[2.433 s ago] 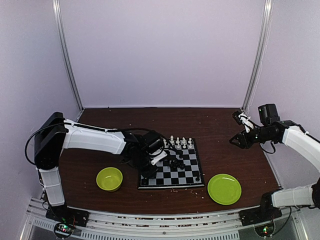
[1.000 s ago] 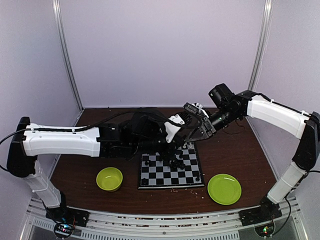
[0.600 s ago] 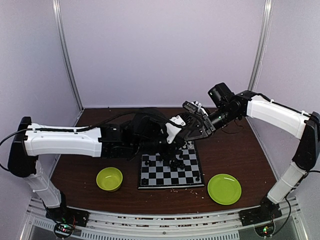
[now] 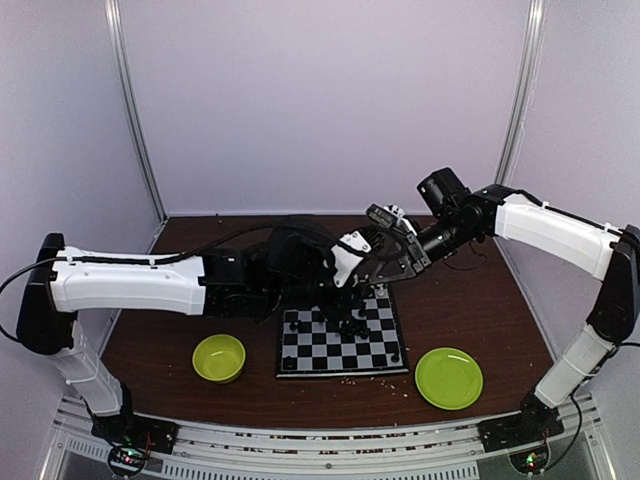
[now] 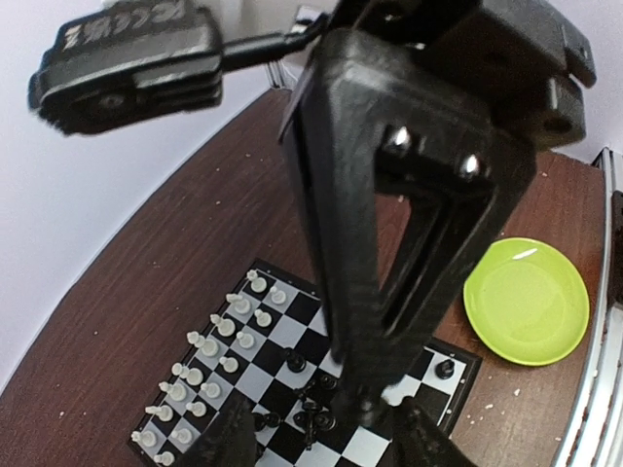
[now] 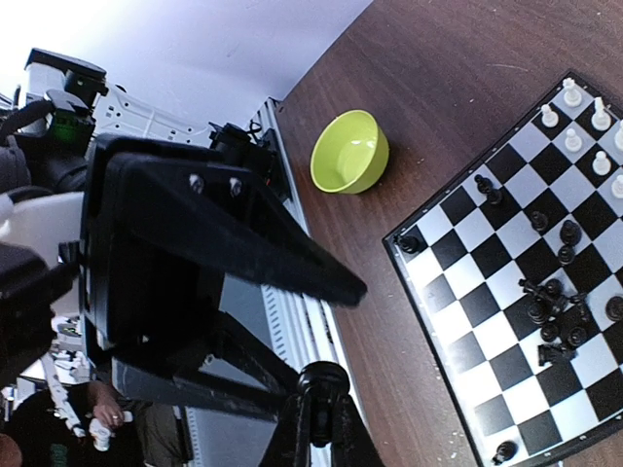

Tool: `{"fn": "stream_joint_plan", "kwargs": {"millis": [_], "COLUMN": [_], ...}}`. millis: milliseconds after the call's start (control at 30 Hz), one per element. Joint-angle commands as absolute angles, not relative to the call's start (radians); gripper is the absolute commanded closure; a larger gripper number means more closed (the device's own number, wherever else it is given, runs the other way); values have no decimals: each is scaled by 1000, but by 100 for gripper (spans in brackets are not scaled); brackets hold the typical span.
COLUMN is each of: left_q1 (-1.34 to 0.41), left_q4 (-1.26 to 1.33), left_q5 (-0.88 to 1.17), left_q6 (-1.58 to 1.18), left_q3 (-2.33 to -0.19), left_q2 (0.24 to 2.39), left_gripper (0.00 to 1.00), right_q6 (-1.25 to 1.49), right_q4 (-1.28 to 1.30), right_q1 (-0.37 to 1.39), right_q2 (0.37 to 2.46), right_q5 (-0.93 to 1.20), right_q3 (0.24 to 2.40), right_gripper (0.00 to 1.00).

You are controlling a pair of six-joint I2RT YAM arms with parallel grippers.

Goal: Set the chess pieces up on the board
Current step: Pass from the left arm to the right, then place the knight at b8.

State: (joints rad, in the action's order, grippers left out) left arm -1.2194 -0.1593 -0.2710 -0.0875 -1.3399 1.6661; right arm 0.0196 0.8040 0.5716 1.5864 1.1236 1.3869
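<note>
The empty dark square (image 4: 379, 361) (image 6: 494, 416) beside the plate-side corner piece is below. My right gripper will tip its fingers down next and lower the piece to release it in that square.
The two grippers meet in the air above the far edge of the board (image 4: 312, 352). My right gripper (image 6: 322, 413) is shut on a small black chess piece (image 6: 322, 376), its round base showing beyond the fingertips. My left gripper (image 5: 331, 443) is open, and the right gripper's fingers reach in between its two fingers (image 5: 232, 440). On the board (image 5: 290, 331) the white pieces (image 5: 209, 348) stand in two rows along one edge. Several black pieces (image 5: 313, 413) lie clustered mid-board, also seen as black pieces (image 6: 557, 309) in the right wrist view.
A lime-green bowl (image 4: 219, 357) sits left of the board and a flat lime-green plate (image 4: 448, 377) right of it, both near the front edge. One black piece (image 5: 445, 369) stands alone in a board corner. Crumbs dot the brown table.
Both arms swung in from apart and met above the board. In the last second the right gripper closed on the black piece and the left gripper's fingers spread apart; the arms barely moved.
</note>
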Motion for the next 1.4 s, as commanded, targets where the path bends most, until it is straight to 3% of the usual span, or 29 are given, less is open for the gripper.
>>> {"fn": "stream_joint_plan", "kwargs": {"millis": [0, 133, 367, 600, 1367], "left_q1": [-1223, -1216, -1132, -1091, -1089], "left_q4": [-99, -65, -102, -126, -167], "left_q5": [-359, -424, -477, -496, -468], "left_q6": [-125, -161, -307, -387, -403], "left_q3": [-1229, -1102, -963, -937, -980], "left_q2": [1558, 1444, 1305, 1275, 1329], "left_gripper": [47, 40, 39, 40, 40], "right_q6": [-180, -261, -378, -444, -490], "right_q4": [883, 811, 750, 713, 684], "right_q1": [570, 573, 626, 800, 916], "right_q2": [1484, 1390, 1294, 1293, 1602], "right_q5": [928, 768, 522, 334, 309], "right_q3": [1374, 1244, 1098, 1041, 1053], "right_gripper": [100, 100, 100, 100, 100]}}
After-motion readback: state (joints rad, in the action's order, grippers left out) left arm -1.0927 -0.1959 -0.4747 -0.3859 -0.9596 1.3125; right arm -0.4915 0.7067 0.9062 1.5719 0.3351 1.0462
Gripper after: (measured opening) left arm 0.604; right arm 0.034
